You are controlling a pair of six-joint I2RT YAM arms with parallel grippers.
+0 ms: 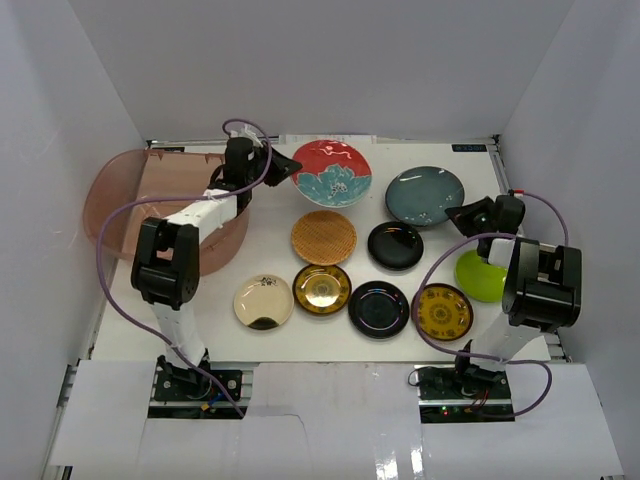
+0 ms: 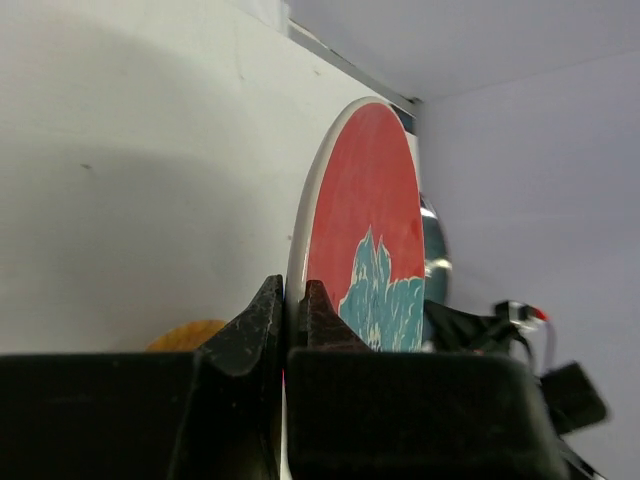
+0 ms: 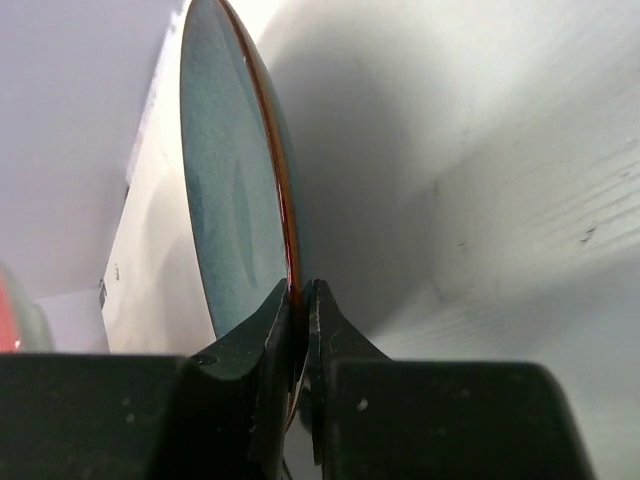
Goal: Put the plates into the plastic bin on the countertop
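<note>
The bin stands opposite, so my right gripper carries the dark teal plate (image 1: 424, 194) left in the top view, over the bin's opening (image 1: 172, 182), to release it next.
My left gripper (image 1: 288, 167) is shut on the left rim of the red plate with the teal flower (image 1: 332, 172), seen edge-on in the left wrist view (image 2: 365, 230). My right gripper (image 1: 460, 217) is shut on the right rim of the dark teal plate (image 1: 424, 194), which also shows in the right wrist view (image 3: 228, 200). The plastic bin (image 1: 112, 190) stands at the far left of the countertop (image 1: 270, 240), behind the left arm. The woven tan (image 1: 323, 238), glossy black (image 1: 395, 245), cream (image 1: 263, 301), gold (image 1: 321, 289), second black (image 1: 378, 308), gold-patterned (image 1: 443, 311) and lime green (image 1: 478, 278) plates lie on the countertop.
White walls close in the back and both sides. Purple cables loop from both arms over the countertop. The right arm's forearm stands over the lime green plate.
</note>
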